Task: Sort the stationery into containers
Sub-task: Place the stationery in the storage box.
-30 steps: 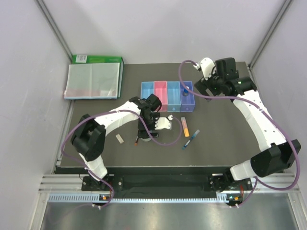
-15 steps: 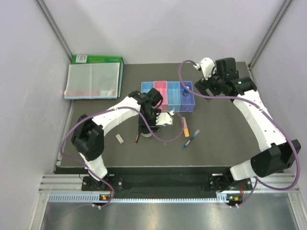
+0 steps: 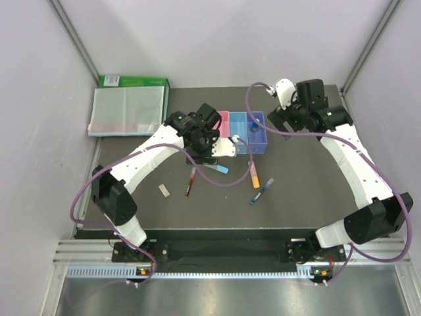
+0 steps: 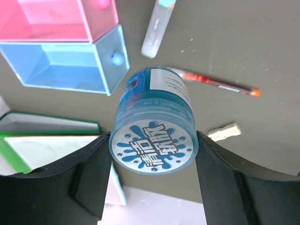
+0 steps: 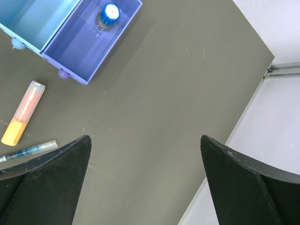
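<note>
Next, my left gripper moves outward over the far end of the light-blue bin and lowers to release the round piece inside, since that bin is empty.
My left gripper (image 3: 197,131) is shut on a round lidded jar (image 4: 153,140), translucent light blue with a blue-and-white label, held above the table beside the left end of the containers (image 3: 238,125). In the left wrist view the pink bin (image 4: 56,18) and a light-blue bin (image 4: 61,70) lie below it, both empty. The light-blue marker (image 3: 216,167), dark red pen (image 3: 190,182), beige eraser (image 3: 164,190), orange highlighter (image 3: 253,173) and blue pen (image 3: 261,191) lie on the table. The blue-capped bottle (image 5: 108,14) stands in the purple bin (image 5: 89,37). My right gripper (image 5: 145,154) is open and empty, right of the bins.
A clear folder (image 3: 128,112) lies on a flat green box (image 3: 135,81) at the back left. White walls close in both sides. The table's right edge (image 5: 253,108) is near my right gripper.
My left gripper has lifted from the table near the red pen and moved back toward the bins with the jar. The light-blue marker is uncovered. The right arm has not moved.
</note>
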Motion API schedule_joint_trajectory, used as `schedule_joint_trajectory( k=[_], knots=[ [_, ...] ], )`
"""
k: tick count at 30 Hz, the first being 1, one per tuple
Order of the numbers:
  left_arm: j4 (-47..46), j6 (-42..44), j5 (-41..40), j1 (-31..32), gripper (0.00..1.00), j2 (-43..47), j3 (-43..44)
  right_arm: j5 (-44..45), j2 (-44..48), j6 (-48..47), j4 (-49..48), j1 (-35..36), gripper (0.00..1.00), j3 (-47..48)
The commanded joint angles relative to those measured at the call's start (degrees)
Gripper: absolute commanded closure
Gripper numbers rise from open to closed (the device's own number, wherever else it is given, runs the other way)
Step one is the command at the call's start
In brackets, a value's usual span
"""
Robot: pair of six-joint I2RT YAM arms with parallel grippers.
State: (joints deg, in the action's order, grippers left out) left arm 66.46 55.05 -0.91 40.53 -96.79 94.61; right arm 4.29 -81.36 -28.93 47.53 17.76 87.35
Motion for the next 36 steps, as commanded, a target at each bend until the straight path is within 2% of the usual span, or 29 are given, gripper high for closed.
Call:
schedule_joint_trajectory(
  k=[1, 6, 12, 25, 31, 36],
  knots=[
    [-5.0, 2.08, -4.89, -0.45, 0.78, 0.56, 0.14, 0.98, 3.14, 0.01, -2.44, -0.97, 0.0, 0.1],
    [-13.79, 3.22, -8.14, -2.12, 0.8, -0.24, -1.18, 0.98, 4.02, -0.16, -2.62, -1.41, 0.0, -0.95],
    [-23.55, 5.51, -8.23, -5.64, 0.79, -2.69, -1.0, 0.8, 4.63, 0.1, -3.14, -2.29, 0.01, -1.75],
    [-36.73, 9.2, -1.38, -11.7, 0.82, -12.27, 1.72, 0.36, 5.87, 0.45, -3.49, -3.87, 0.0, -4.91],
    [-36.84, 8.5, 0.64, -13.02, 0.81, -18.16, 8.48, 0.71, 5.86, 0.45, -3.49, -4.75, 0.0, -5.44],
    [-38.42, 9.82, 0.64, -13.46, 0.81, -19.57, 7.7, 0.36, 5.16, 1.06, -3.32, -5.36, 0.0, -4.91]
  ],
)
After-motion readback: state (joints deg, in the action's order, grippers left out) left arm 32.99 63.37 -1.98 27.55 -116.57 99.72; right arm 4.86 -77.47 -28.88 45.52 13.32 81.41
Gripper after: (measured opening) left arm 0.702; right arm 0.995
